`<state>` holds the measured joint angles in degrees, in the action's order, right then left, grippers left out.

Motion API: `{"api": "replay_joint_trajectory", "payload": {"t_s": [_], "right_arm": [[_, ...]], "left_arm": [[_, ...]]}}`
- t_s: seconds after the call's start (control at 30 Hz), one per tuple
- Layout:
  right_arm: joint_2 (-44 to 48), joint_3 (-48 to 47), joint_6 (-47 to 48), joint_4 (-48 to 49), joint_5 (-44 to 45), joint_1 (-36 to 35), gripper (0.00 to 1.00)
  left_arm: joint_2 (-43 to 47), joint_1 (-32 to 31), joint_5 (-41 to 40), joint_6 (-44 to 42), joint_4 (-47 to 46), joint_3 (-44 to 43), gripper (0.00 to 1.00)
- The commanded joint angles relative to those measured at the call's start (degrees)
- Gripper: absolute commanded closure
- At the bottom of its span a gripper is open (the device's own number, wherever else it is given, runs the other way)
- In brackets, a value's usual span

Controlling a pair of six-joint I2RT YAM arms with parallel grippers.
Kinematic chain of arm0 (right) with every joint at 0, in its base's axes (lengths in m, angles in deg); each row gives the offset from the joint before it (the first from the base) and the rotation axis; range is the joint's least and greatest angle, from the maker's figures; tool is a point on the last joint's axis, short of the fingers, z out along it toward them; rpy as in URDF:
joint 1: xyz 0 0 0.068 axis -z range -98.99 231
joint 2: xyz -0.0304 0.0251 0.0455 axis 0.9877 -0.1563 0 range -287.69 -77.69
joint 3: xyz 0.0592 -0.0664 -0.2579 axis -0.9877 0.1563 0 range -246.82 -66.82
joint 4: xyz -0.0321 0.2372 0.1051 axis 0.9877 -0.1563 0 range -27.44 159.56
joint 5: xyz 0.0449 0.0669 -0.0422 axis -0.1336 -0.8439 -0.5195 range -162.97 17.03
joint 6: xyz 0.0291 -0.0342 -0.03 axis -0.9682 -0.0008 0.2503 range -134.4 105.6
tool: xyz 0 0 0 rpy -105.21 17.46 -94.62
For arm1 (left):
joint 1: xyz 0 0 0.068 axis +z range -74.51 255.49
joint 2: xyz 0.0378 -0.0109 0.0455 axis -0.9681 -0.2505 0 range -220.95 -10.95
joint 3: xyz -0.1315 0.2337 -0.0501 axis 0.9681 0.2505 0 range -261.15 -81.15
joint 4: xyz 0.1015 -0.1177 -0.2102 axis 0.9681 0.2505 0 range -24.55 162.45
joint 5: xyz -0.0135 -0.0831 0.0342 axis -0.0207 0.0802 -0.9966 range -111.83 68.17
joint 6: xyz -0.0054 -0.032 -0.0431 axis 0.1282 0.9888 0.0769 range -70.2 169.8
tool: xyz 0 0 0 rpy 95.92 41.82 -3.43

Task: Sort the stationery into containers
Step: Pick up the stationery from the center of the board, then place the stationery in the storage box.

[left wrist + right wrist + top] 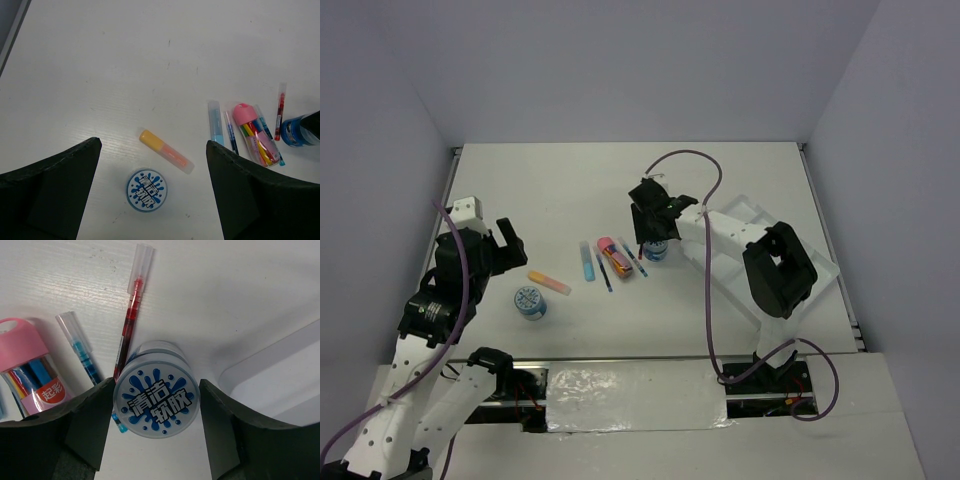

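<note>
The right gripper lifts the tub beside the red pen next, carries it to the tray's empty far corner (741, 208), to the gripper's right in the top view, lowers it and releases.
One round blue-white tub (156, 402) stands on the table beside the red pen (131, 320), a blue pen (82, 352) and the pink-capped case of coloured pens (30, 370). My right gripper (156, 390) is around this tub (655, 250), a finger against each side. The second tub (146, 190) sits below and between the wide-open fingers of my left gripper (154, 145), which hovers above it and holds nothing. The yellow-orange stick (165, 150) lies just beyond that tub, and the light-blue stick (215, 122) lies to its right. The white tray (745, 210) lies at the right, partly under my right arm.
The tray's rounded corner (280, 370) lies close to the right of the held tub. The pens and sticks lie bunched in a row (610, 260) between the two grippers. Grey walls enclose the white table on three sides.
</note>
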<state>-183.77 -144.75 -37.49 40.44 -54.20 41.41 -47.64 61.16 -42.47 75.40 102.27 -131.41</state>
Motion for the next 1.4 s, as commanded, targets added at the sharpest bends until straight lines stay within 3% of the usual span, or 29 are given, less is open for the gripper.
{"api": "replay_joint_trajectory", "payload": {"t_s": [0.0, 0.1, 0.2, 0.23, 0.27, 0.47, 0.67, 0.83, 0.93, 1.37], "right_arm": [[2.29, -0.11, -0.11, 0.39, -1.45, -0.05, 0.39], [0.80, -1.96, 0.85, -2.24, -1.10, -0.04, 0.34], [0.52, -1.70, 1.73, -1.55, -1.71, -0.05, 0.54], [1.05, -1.44, 2.00, -0.94, -2.41, 0.04, 0.66], [1.84, -0.83, 2.09, -0.33, -3.20, 0.04, 0.69], [15.96, 0.50, 2.79, 4.34, -6.63, 0.65, 0.68], [21.36, -0.20, 2.70, 1.27, -3.12, 11.10, 0.67], [19.60, 1.55, 2.35, 3.89, 3.46, 23.39, 0.66], [16.88, 0.59, 3.75, 6.70, 2.16, 27.54, 0.66], [3.08, -4.42, 4.72, 5.05, 1.54, 33.18, 0.60]], "left_arm": [[-0.14, -0.44, 0.43, -0.82, -2.10, -0.72, 0.01], [0.12, -0.53, 0.34, -0.82, -2.10, -0.72, 0.01], [0.13, -0.61, 0.17, -0.82, -2.10, -0.80, 0.01], [0.21, -0.61, 0.17, -0.82, -2.10, -0.80, 0.01], [0.21, -0.70, 0.17, -0.82, -2.10, -0.80, 0.01], [0.12, -0.88, -0.10, -0.73, -1.93, -0.89, 0.01], [0.56, -1.32, -0.71, -0.56, -1.75, -0.80, 0.01], [0.83, -1.32, -1.07, -0.47, -1.75, -0.89, 0.01], [0.65, -1.32, -0.72, -0.64, -1.75, -0.81, 0.01], [-0.58, -1.49, 0.17, -0.91, -2.01, -0.80, 0.01]]}}
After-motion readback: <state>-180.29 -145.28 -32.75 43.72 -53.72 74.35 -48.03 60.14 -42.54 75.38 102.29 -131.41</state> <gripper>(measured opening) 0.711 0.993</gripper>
